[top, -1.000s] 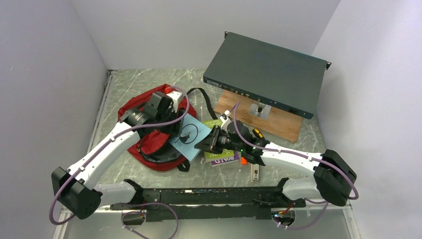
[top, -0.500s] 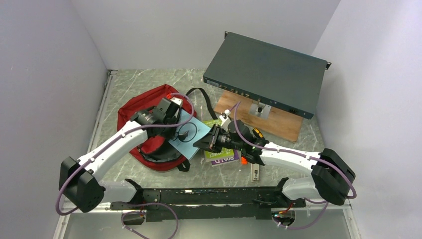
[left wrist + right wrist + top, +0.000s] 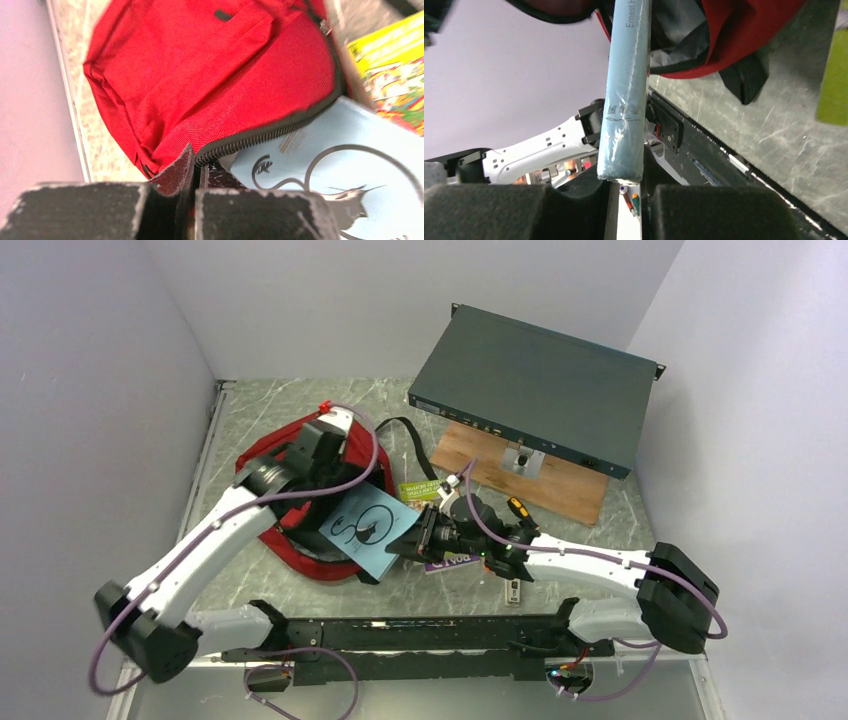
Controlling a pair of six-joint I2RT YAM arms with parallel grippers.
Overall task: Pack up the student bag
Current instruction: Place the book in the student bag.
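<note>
The left gripper lowers the pinched zip edge back over the bag's opening [image 3: 318, 531] and releases it next, since the bag's flap still stands lifted above the blue book.
The student bag [image 3: 268, 452] is a red fabric backpack lying at the left, its black-zipped mouth facing right. My left gripper [image 3: 333, 478] is shut on the zip edge [image 3: 270, 132] of the student bag [image 3: 210, 75], holding the flap up; in the wrist view the left gripper [image 3: 197, 162] pinches red fabric. My right gripper [image 3: 415, 540] is shut on a light blue book [image 3: 365, 528] with a black circular drawing, whose far end lies in the bag's mouth. From the right wrist, the blue book [image 3: 626, 100] stands edge-on between the right gripper [image 3: 624, 185] jaws, with the student bag [image 3: 744, 30] beyond.
A flat dark teal metal box [image 3: 535, 385] rests tilted on a wooden board [image 3: 565, 488] at the back right. A green book [image 3: 425, 490], a purple one [image 3: 452, 562], a screwdriver [image 3: 516, 508] and a small stick [image 3: 513, 590] lie under the right arm. Walls close both sides.
My left gripper has gone from open to shut on the bag's zip edge and pulled it back. The right gripper has carried the blue book left and nearer, further into the bag's mouth.
</note>
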